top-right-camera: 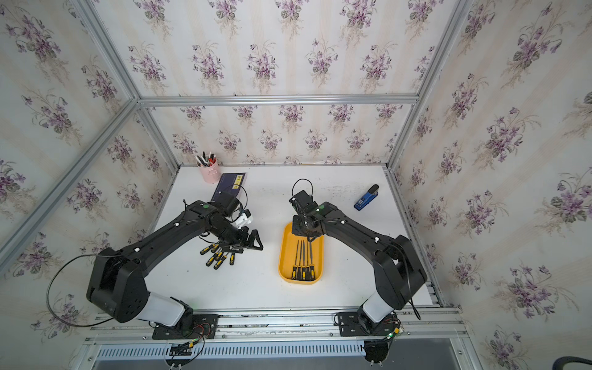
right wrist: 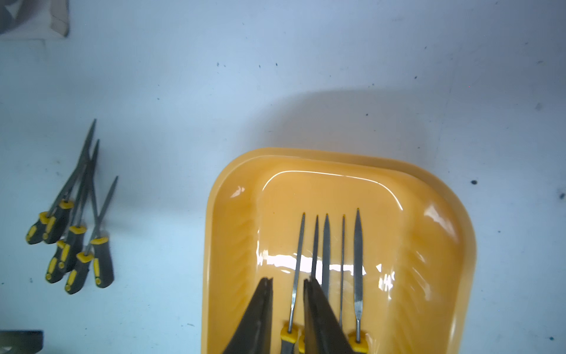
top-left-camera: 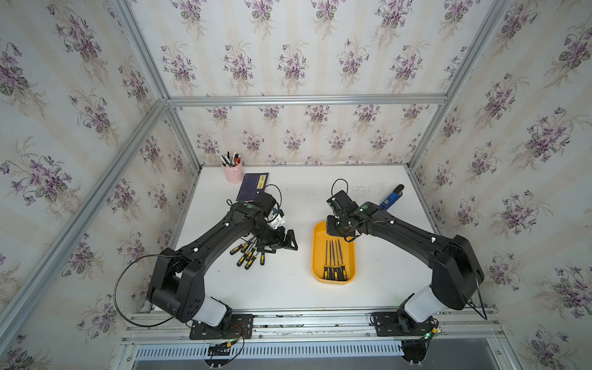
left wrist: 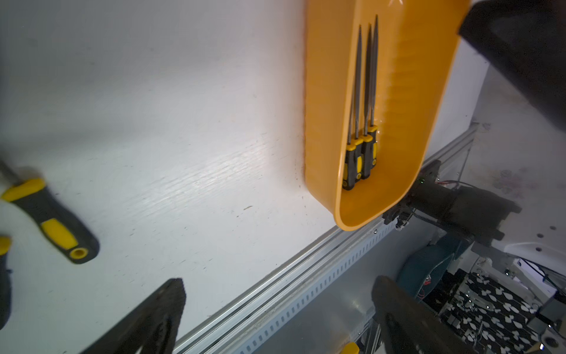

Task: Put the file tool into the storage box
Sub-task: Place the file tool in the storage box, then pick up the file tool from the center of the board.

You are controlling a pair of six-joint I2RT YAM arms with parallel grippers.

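Note:
The pile's handle nearest the box lies apart, so I will turn my left gripper downward, move it toward the pile and lower it over that handle to close.
The yellow storage box [top-left-camera: 318, 253] [top-right-camera: 286, 253] lies on the white table right of centre, with several file tools [top-left-camera: 333, 259] [top-right-camera: 303, 259] lying side by side in it, handles toward the front. My right gripper [right wrist: 288, 279] hangs over the box's far end, its jaws a little apart. One file's blade [right wrist: 298, 251] lies between them on the box floor, touching neither finger. A loose pile of files [top-left-camera: 248, 254] [right wrist: 73, 239] rests on the table to the left. My left gripper [top-left-camera: 278, 245] [left wrist: 277, 280] stands wide open and empty just right of that pile.
At the back left stand a pink pen cup [top-left-camera: 233, 173] and a dark blue booklet [top-left-camera: 253, 187]. A blue stapler [top-left-camera: 391, 197] lies at the back right. The metal rail [left wrist: 275, 294] runs along the table's front edge.

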